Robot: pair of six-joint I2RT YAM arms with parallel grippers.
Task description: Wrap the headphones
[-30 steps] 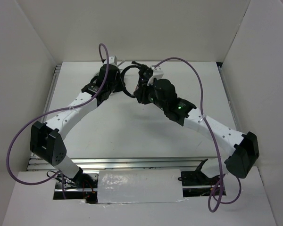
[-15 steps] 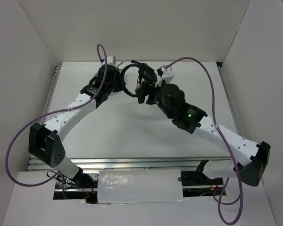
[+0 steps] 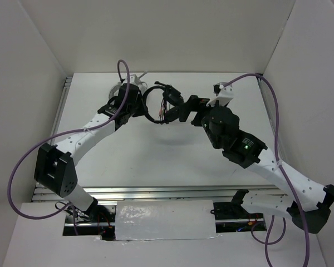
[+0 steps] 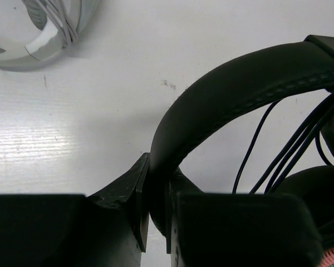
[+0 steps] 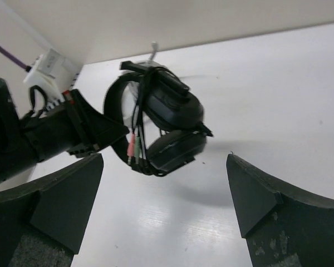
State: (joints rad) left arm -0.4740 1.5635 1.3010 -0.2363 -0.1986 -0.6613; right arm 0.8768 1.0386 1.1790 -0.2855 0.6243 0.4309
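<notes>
My left gripper holds the headphones. I need to lower them toward the right in the top view, past the white ring-shaped item with the grey cable, onto the open table.
The black headphones point(image 3: 164, 101) hang above the table at the back middle, their shadow on the surface below. My left gripper point(image 4: 156, 186) is shut on the padded headband point(image 4: 239, 83). In the top view the left gripper point(image 3: 141, 105) sits at the headphones' left. The thin cable point(image 5: 140, 105) runs in several strands around the earcups point(image 5: 175, 130), and its pink and green plugs point(image 5: 132, 146) dangle beside them. My right gripper point(image 5: 165, 160) stands wide open, short of the earcups and touching nothing. In the top view the right gripper point(image 3: 182, 109) is just right of the headphones.
A grey-white ring-shaped stand point(image 4: 39, 33) sits on the table behind the left gripper, partly covered by that arm point(image 3: 118, 88) in the top view. White walls close in the back and both sides. Purple hoses loop off both arms.
My right gripper has opened wide and drawn back to the right, away from the headphones. The left gripper keeps its hold on the headband and has shifted slightly.
</notes>
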